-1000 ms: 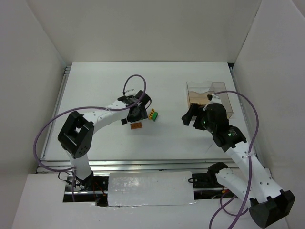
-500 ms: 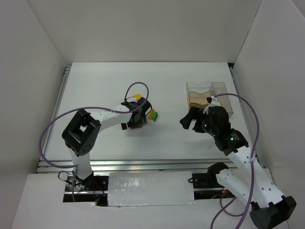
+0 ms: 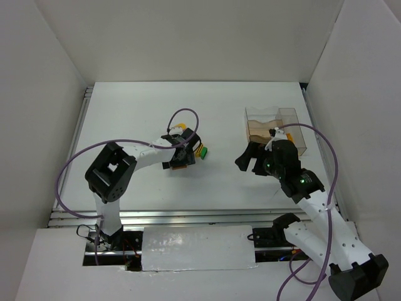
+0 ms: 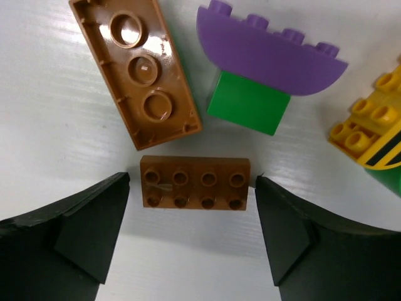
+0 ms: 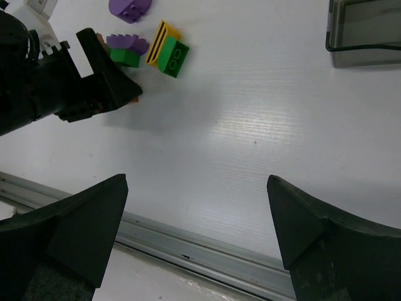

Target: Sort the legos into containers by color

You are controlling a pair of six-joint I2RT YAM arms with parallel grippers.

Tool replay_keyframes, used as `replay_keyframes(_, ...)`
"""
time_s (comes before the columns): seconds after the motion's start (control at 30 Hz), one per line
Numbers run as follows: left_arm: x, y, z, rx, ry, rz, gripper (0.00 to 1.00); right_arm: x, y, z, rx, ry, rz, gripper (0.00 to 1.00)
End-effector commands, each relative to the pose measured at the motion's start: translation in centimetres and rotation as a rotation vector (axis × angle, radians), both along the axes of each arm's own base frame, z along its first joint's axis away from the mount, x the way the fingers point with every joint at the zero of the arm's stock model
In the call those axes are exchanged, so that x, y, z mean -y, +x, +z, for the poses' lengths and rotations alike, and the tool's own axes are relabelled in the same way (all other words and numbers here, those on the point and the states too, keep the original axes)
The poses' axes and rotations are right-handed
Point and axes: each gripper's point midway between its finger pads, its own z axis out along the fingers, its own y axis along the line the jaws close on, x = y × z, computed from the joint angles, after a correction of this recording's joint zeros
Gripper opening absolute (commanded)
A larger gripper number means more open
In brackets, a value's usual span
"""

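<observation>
I should next move my right gripper, which is nearer the container (image 3: 276, 128), toward the small brown lego (image 3: 179, 167). The lego is to its left in the top view, between my left gripper's fingers.
My left gripper (image 4: 192, 210) is open and low over the table, its jaws either side of a small brown lego (image 4: 195, 182) lying studs up, not touching it. Just beyond lie a second brown lego (image 4: 135, 69) upside down, a purple curved lego (image 4: 269, 53) on a green one (image 4: 249, 110), and a yellow striped lego (image 4: 369, 122). In the top view the left gripper (image 3: 180, 158) covers this cluster beside the yellow-green piece (image 3: 200, 150). My right gripper (image 3: 247, 157) is open and empty, held above the table left of the clear container (image 3: 276, 128).
In the right wrist view the container's corner (image 5: 363, 28) is at the top right, another purple lego (image 5: 130, 7) at the top left, and the table's metal front rail (image 5: 207, 248) runs below. White walls enclose the table.
My left gripper has moved down and slightly right over the brown lego, which it now partly hides in the top view. My right gripper has drifted slightly left.
</observation>
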Motion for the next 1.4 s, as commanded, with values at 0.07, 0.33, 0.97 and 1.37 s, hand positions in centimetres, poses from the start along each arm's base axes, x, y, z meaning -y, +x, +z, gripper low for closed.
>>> replay_keyframes(0.07, -0.3, -0.4, -1.5, -0.019, 0.025, -0.001, 0.88, -0.4, 0.3, 1.1, 0.037, 0.012, 0.014, 1.0)
replay_keyframes(0.33, 0.1, -1.4, 0.1, -0.006, -0.045, -0.017, 0.25, -0.7, 0.1, 1.4, 0.05, 0.024, 0.026, 0.99)
replay_keyframes(0.97, 4.2, -6.7, 22.2, 0.377, -0.632, -0.047, 0.0, -6.2, -2.9, 8.0, 0.307, 0.486, 0.235, 0.9)
replay_keyframes(1.37, 7.9, -7.5, 27.7, 0.396, -0.839, 0.06, 0.0, -12.0, -0.5, 9.7, 0.497, 0.432, 0.093, 0.76)
